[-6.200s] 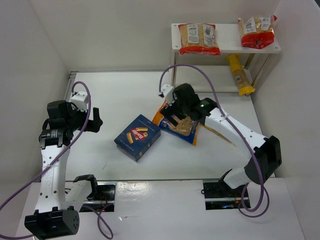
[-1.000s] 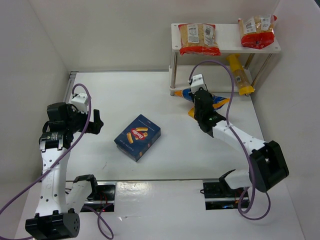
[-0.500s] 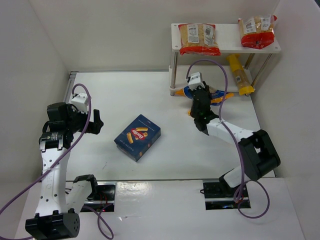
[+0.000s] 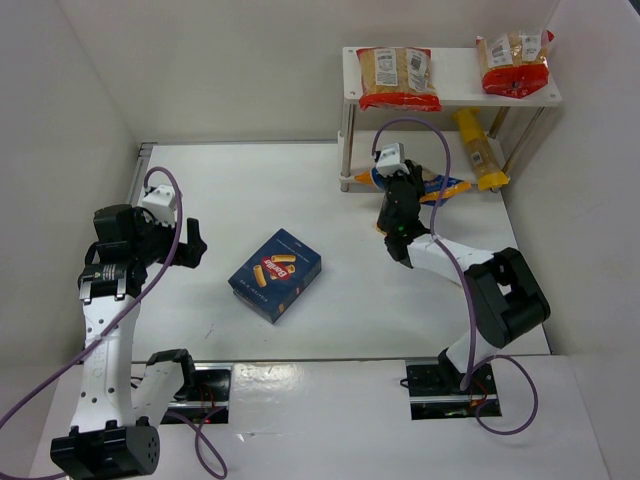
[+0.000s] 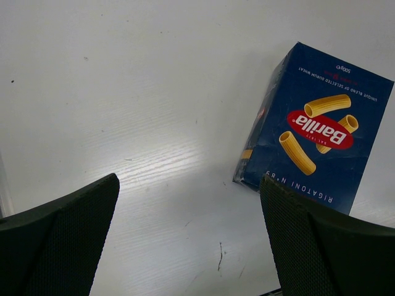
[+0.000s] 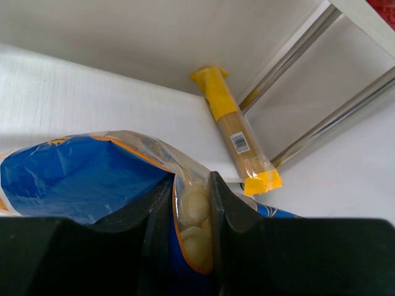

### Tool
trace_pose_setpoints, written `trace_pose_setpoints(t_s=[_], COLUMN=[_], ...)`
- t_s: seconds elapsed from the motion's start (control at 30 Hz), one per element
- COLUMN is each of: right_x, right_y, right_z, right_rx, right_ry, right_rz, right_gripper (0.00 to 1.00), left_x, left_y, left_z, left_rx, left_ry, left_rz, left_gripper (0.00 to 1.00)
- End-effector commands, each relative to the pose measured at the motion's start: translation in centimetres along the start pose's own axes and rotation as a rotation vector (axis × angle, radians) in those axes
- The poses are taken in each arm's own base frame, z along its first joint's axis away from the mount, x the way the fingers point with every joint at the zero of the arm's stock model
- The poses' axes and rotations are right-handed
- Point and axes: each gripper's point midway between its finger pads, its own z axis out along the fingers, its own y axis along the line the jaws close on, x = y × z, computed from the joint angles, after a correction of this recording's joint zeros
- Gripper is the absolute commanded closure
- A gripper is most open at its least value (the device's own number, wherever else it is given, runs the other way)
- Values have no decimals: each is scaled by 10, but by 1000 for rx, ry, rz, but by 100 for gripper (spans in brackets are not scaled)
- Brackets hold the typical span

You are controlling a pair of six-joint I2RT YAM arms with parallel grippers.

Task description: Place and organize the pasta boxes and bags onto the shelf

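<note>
The right gripper turns the bag to point outward, moves to the lower board's bare part (image 4: 410, 143) (image 6: 92, 102) and releases next, since the bag is still held in the air, crosswise along the board's front edge.
My right gripper (image 4: 398, 192) (image 6: 192, 185) is shut on the blue-trimmed bag (image 4: 441, 186) (image 6: 80, 179) of pale round pasta, pinching a fold of it at the front of the shelf's (image 4: 455, 78) lower tier. A long yellow bag (image 4: 478, 150) (image 6: 237, 132) lies on that lower board. Two red-trimmed bags (image 4: 398, 78) (image 4: 515, 62) lie on the top board. The dark-blue pasta box (image 4: 275, 274) (image 5: 315, 129) lies flat mid-table. At the left, my left gripper (image 4: 183, 243) (image 5: 188, 240) hangs open above the table beside the box, holding nothing.
White walls close in the table on the left, back and right. The shelf's left metal leg (image 6: 308, 135) stands close to the left of the held bag. A purple cable (image 4: 420, 125) arcs over the right wrist near the shelf's left leg.
My right gripper has carried the blue-trimmed bag a little further toward the shelf's lower tier. The left arm and the box have not moved.
</note>
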Motion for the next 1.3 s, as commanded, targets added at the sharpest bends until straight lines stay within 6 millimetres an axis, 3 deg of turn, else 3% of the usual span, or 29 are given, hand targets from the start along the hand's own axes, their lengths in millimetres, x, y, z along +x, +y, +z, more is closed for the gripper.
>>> trace_pose_setpoints(t_s=[0.0,0.5,0.83,1.27], right_x=[-63,-59,-45,-23], right_y=[-54,-60,-43,-5], right_z=[0,17,31,54], right_rx=[163,227,252,226], right_ry=[-178,-200,-211,-153], right_rz=[239,200,135,40], right_gripper=[100,100,100,100], left_x=[-7,-7,-7,-7], left_y=[2,2,4,4], left_z=[1,1,1,1], left_rx=[0,0,-9,-9], left_ry=[-28,-28,-26,-26], left_rz=[14,14,14,14], left_gripper=[0,0,0,0])
